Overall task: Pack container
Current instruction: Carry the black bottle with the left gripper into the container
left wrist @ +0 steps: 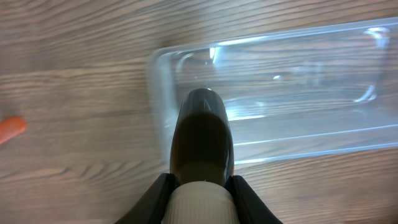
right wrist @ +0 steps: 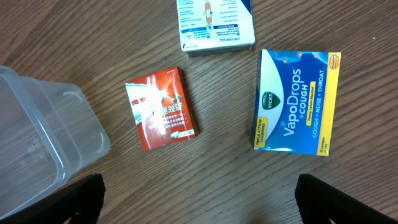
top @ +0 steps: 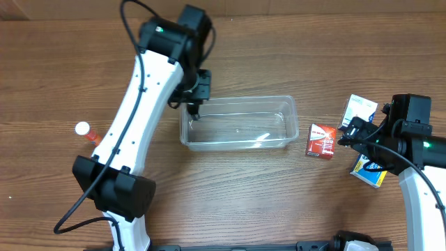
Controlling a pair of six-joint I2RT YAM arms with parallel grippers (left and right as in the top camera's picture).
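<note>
I will next bring the dark bottle down with my left gripper between the sides of the container's empty end (top: pixel 200 128) (left wrist: pixel 194 76) by the orange tube and release it there, since that end is below.
The clear plastic container (top: pixel 237 123) lies in the middle of the table; it also shows in the left wrist view (left wrist: pixel 286 93) and at the left edge of the right wrist view (right wrist: pixel 37 130). My left gripper (top: pixel 194 106) is shut on a dark bottle with a white ribbed cap (left wrist: pixel 201 146) and holds it over the container's left end. My right gripper (top: pixel 346 134) is open and empty, hovering above the table near a red box (top: pixel 321 141), which also shows in the right wrist view (right wrist: pixel 161 107).
A blue and yellow VapoDrops box (right wrist: pixel 297 102) lies right of the red box. A white and blue box (right wrist: pixel 214 23) lies beyond them; it also shows overhead (top: pixel 359 110). An orange tube with a white cap (top: pixel 88 131) lies at the far left.
</note>
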